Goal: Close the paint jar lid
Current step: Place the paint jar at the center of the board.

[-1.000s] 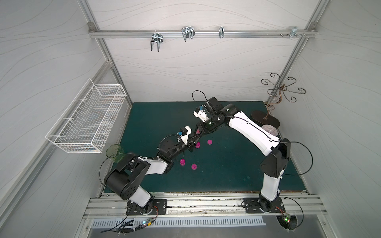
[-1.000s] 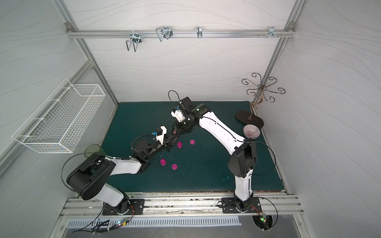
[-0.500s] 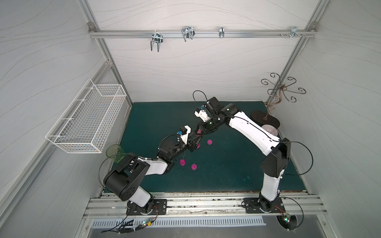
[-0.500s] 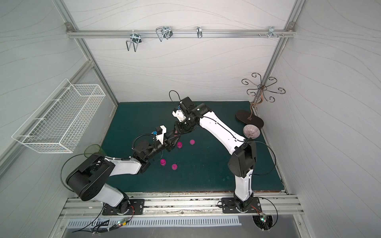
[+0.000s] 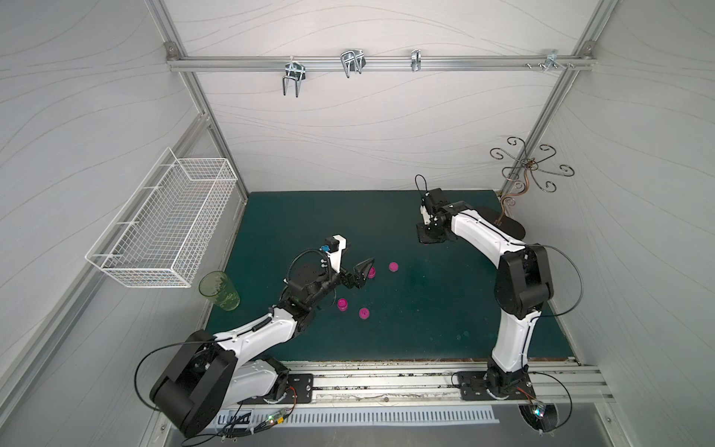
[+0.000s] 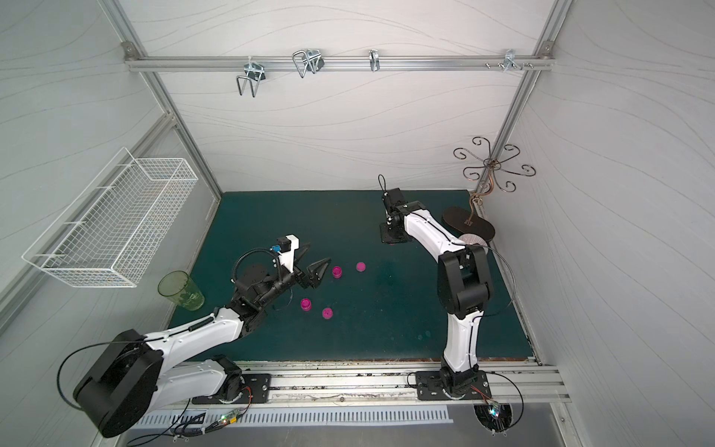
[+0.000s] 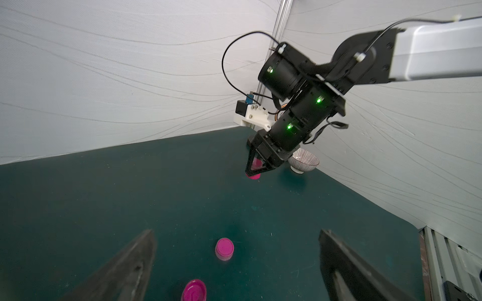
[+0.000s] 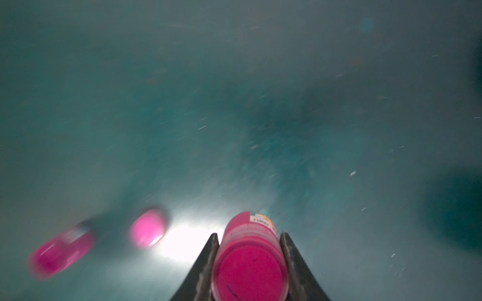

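My right gripper lowers the pink paint jar (image 8: 250, 263) onto bare green mat (image 8: 252, 199) next and releases it. That spot lies just below the gripper, away from the other pink pieces.
My right gripper (image 8: 249, 234) is shut on a pink paint jar (image 8: 250, 263), one finger on each side; its round pink end faces the camera and blur hides whether a lid sits on it. In both top views this gripper (image 5: 427, 237) (image 6: 392, 237) points down at the mat's back right. The left wrist view shows it (image 7: 254, 170) holding the jar (image 7: 257, 164) just above the mat. My left gripper (image 5: 358, 265) (image 7: 236, 232) stands wide open mid-mat, nothing between its fingers. A small pink piece (image 7: 224, 249) stands ahead of it and another (image 7: 194, 290) lies nearer.
Several small pink jars or lids dot the green mat (image 5: 425, 309), among them one (image 5: 393, 266) and a pair (image 5: 342, 304) (image 5: 364, 313). A green cup (image 5: 219, 290) stands at the left edge under a wire basket (image 5: 162, 228). A striped bowl (image 7: 303, 163) and a curly metal stand (image 5: 507, 228) occupy the back right.
The two grippers were together over mid-mat. My left gripper has opened wide and let go, and my right arm has carried the pink jar away to the back right.
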You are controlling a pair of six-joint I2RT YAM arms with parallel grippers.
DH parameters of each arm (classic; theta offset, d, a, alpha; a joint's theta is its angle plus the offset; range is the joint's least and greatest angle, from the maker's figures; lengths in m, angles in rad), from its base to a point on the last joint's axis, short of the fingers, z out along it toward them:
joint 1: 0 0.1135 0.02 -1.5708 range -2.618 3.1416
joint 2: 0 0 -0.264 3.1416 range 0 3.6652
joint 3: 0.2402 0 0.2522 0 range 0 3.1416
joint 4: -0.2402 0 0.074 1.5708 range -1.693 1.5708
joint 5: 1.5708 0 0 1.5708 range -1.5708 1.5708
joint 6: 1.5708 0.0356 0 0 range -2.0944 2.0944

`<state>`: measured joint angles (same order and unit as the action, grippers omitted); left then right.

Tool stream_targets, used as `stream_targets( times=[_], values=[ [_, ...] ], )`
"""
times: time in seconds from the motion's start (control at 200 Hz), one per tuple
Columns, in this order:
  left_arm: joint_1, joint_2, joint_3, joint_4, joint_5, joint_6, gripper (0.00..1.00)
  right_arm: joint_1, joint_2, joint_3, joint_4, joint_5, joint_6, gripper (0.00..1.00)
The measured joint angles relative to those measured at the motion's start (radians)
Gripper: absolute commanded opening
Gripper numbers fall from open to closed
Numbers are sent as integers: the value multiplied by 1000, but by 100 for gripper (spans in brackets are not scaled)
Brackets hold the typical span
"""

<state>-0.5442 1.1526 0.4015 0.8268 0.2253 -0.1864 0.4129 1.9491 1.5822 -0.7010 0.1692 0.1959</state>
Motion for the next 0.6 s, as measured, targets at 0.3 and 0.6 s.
stream_targets(
  times=[0.3, 0.6],
  values=[
    [0, -11, -4, -89, -4, 3, 100, -2, 175, -11, 164, 87, 19, 25],
    [0, -11, -6, -123, -6, 14, 100, -15, 166, -55, 216, 37, 63, 68]
  ],
)
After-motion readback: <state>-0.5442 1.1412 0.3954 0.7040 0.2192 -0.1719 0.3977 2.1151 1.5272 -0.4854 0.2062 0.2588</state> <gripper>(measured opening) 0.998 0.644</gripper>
